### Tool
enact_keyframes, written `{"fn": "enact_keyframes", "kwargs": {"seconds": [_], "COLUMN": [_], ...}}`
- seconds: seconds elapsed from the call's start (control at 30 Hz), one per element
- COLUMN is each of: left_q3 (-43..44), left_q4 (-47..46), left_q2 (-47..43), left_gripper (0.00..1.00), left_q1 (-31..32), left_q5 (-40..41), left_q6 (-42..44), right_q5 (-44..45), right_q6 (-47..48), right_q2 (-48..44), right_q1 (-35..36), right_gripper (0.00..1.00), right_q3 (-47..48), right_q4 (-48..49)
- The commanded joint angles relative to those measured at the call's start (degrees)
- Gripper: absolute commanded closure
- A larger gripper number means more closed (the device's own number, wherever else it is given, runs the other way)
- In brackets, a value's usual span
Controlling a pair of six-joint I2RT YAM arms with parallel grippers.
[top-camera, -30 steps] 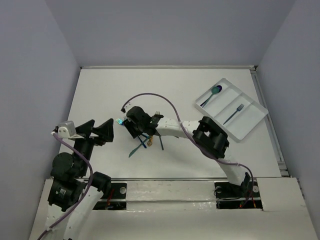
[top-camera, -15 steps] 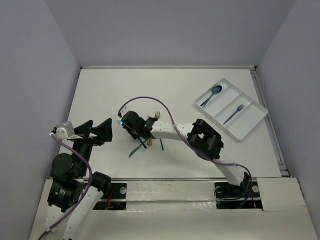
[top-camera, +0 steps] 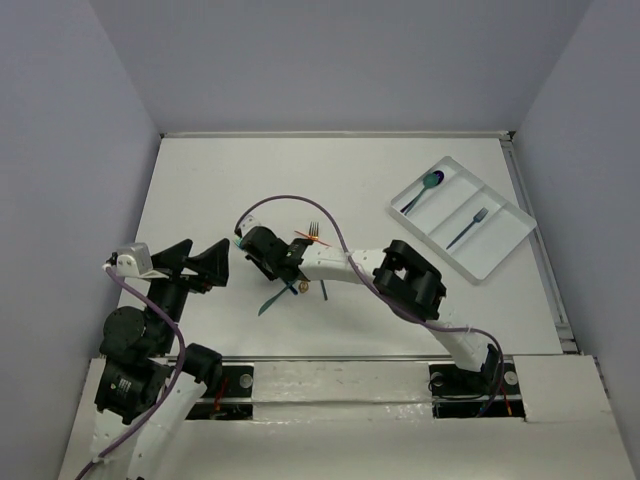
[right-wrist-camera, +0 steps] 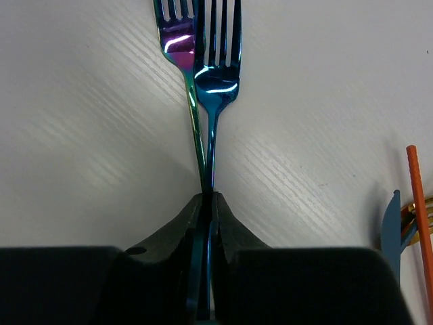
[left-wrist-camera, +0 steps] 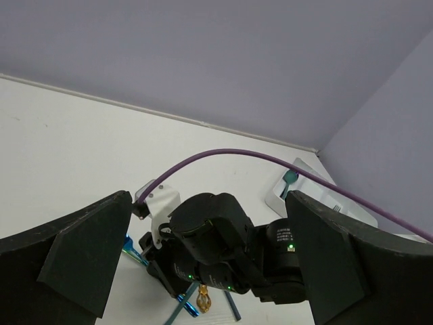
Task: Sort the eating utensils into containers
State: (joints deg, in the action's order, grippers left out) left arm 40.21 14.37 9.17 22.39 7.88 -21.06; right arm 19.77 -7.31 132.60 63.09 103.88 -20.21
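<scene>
The tray's fork section already has one fork in it, so the right gripper should next move up, go to the right in the top view and lower to release both forks there.
My right gripper (right-wrist-camera: 208, 200) is shut on the handles of two forks lying side by side on the table, a blue fork (right-wrist-camera: 218, 74) and a teal-purple fork (right-wrist-camera: 177, 40). From above, this gripper (top-camera: 250, 250) sits left of a small pile of utensils (top-camera: 290, 285), with an orange handle near the back of the pile. The white divided tray (top-camera: 500, 245) at the right holds a teal spoon (top-camera: 428, 185) and a blue fork (top-camera: 468, 228). My left gripper (top-camera: 200, 262) hangs open and empty to the left, raised off the table.
An orange handle (right-wrist-camera: 419, 203), a blue knife tip (right-wrist-camera: 391, 223) and a gold piece (right-wrist-camera: 409, 215) lie right of the right fingers. The right arm's purple cable (top-camera: 300, 195) arcs over the table. Walls close in the left, back and right.
The right gripper slid a little left along the table and its jaws closed on the two fork handles. The left arm stayed put.
</scene>
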Motion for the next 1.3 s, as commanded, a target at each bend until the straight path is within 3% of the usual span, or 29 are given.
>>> {"fn": "enact_keyframes", "kwargs": {"seconds": [0.0, 0.07, 0.23, 0.33, 0.67, 0.77, 0.87, 1.27], "left_q3": [-0.1, -0.1, -0.1, -0.1, -0.2, -0.3, -0.2, -0.3], "left_q4": [-3.6, -3.6, -3.5, -3.6, -3.6, -3.6, -3.5, -3.6], "left_q2": [0.8, 0.8, 0.6, 0.5, 0.3, 0.1, 0.1, 0.2], "left_gripper": [0.01, 0.01, 0.01, 0.01, 0.01, 0.01, 0.01, 0.01], "left_q1": [-0.2, -0.2, -0.2, -0.2, -0.2, -0.2, -0.2, -0.2], "left_q5": [-1.4, -1.4, -1.5, -1.6, -1.7, -1.8, -1.6, -1.8], "left_q6": [0.6, 0.5, 0.6, 0.6, 0.6, 0.5, 0.5, 0.6], "right_q5": [0.1, -1.1, -2.4, -2.4, -3.2, -5.8, -8.0, 2.6], "right_q6": [0.3, -0.2, -1.5, -1.7, -6.5, -8.9, -11.6, -11.2], "right_q2": [2.2, 2.4, 1.4, -0.5, -7.7, -10.1, -10.1, -14.9], "right_q1": [0.5, -0.2, -1.2, -1.2, -3.6, -5.7, -6.7, -7.9], "right_gripper": [0.75, 0.75, 0.96, 1.0, 1.0, 1.0, 1.0, 1.0], "right_q3": [1.1, 1.2, 0.6, 0.1, -6.0, -10.2, -11.1, -21.3], "right_q4": [2.4, 3.5, 6.8, 8.4, 18.9, 27.3, 27.8, 48.1]}}
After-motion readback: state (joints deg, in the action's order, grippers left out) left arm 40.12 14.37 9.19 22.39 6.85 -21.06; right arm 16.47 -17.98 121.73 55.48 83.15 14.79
